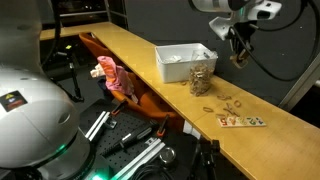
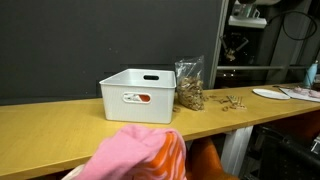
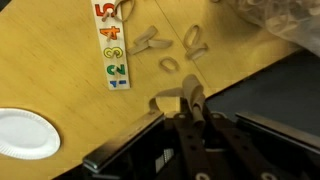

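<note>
The gripper needs to move toward the white bin (image 1: 180, 60) next and down over the clear bag's top (image 1: 204, 69) to let go of the tan rubber band, because matching rubber bands fill the clear bag.
My gripper (image 3: 190, 98) is shut on a tan rubber band, which hangs from the fingertips. It hovers well above the wooden table in both exterior views (image 1: 238, 58) (image 2: 232, 55), over the table's end. Loose tan rubber bands (image 3: 165, 52) lie on the table below, and they also show in both exterior views (image 1: 232, 103) (image 2: 232, 101). A clear bag of rubber bands (image 1: 201, 78) (image 2: 188, 85) leans against a white bin (image 1: 180, 60) (image 2: 135, 92).
A strip of coloured numbers (image 3: 113, 45) (image 1: 240, 121) lies by the loose bands. A white plate (image 3: 25, 133) (image 2: 270, 93) sits near the table's end. A pink cloth (image 1: 112, 75) (image 2: 140, 150) sits below the table's front edge. The table edge (image 3: 225, 85) runs just under the gripper.
</note>
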Controlling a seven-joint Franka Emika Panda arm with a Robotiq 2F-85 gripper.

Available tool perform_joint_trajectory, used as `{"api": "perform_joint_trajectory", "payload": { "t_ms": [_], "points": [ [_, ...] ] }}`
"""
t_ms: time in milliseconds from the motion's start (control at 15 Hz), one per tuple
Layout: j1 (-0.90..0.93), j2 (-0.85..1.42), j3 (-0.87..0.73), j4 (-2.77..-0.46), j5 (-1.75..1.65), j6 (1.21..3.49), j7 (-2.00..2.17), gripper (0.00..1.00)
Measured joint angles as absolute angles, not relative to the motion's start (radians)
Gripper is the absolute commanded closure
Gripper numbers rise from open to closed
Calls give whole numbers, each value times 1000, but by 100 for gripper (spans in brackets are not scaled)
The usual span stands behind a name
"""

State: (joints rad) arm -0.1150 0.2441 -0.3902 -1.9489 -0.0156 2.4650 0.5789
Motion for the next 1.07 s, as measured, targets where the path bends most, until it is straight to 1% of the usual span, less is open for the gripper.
{"api": "perform_joint_trajectory", "payload": {
  "t_ms": [200, 400, 667, 1067],
  "points": [
    [-72, 171, -349, -1948, -97, 2465, 644, 98],
    [-53, 170, -282, -1936, -110, 2464, 671, 98],
    [-41, 241, -228, -1904, -110, 2467, 674, 98],
    [-40, 391, -227, -1776, -146, 2472, 672, 98]
  ]
}}
